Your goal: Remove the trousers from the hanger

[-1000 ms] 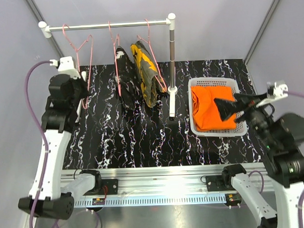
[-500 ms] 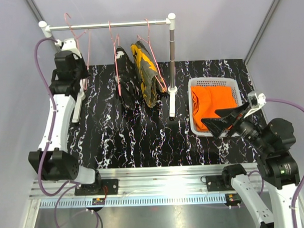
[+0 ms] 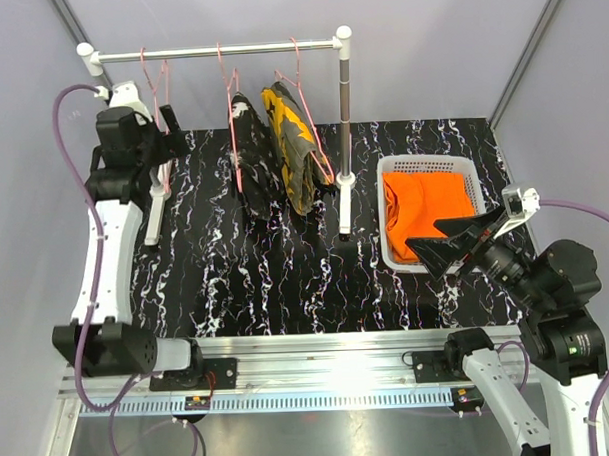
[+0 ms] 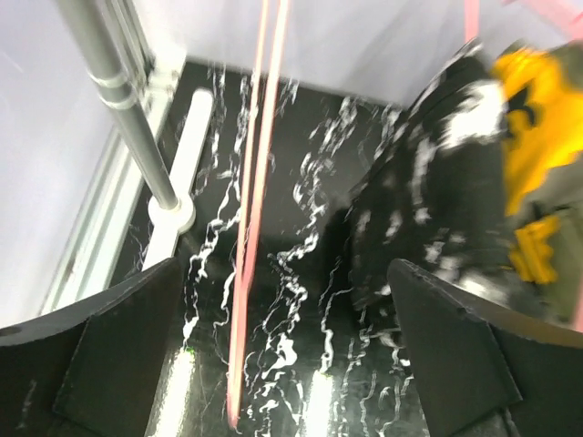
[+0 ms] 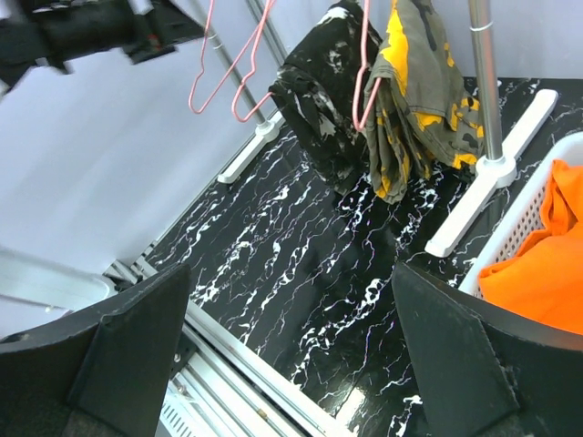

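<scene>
My left gripper is at the bare hanger and needs to rise off it, move toward the black trousers [image 3: 250, 160] and come down onto the near wire of their pink hanger, because the trousers still hang there.
Black white-specked trousers [image 3: 250, 160] and camouflage trousers [image 3: 294, 148] each hang folded on a pink hanger from the rail [image 3: 258, 48]. Orange trousers [image 3: 424, 209] lie in the white basket [image 3: 422, 165]. A third pink hanger [image 3: 158, 88] hangs bare at the rail's left end. My left gripper [image 3: 173, 143] is open beside it; in the left wrist view the bare hanger's wire [image 4: 248, 237] runs between the spread jaws of the left gripper [image 4: 284, 266], nearer the left finger. My right gripper [image 3: 422, 234] is open over the basket's near edge, holding nothing.
The rack's right post [image 3: 345, 127] stands on a white foot between the camouflage trousers and the basket; its left post [image 4: 118, 109] is close to my left gripper. In the right wrist view, black trousers [image 5: 323, 91], camouflage trousers [image 5: 414, 91] and basket [image 5: 519, 228] lie ahead.
My left gripper has opened and let go of the bare hanger, which now hangs on the rail. My right arm has drawn back from over the basket toward the near edge.
</scene>
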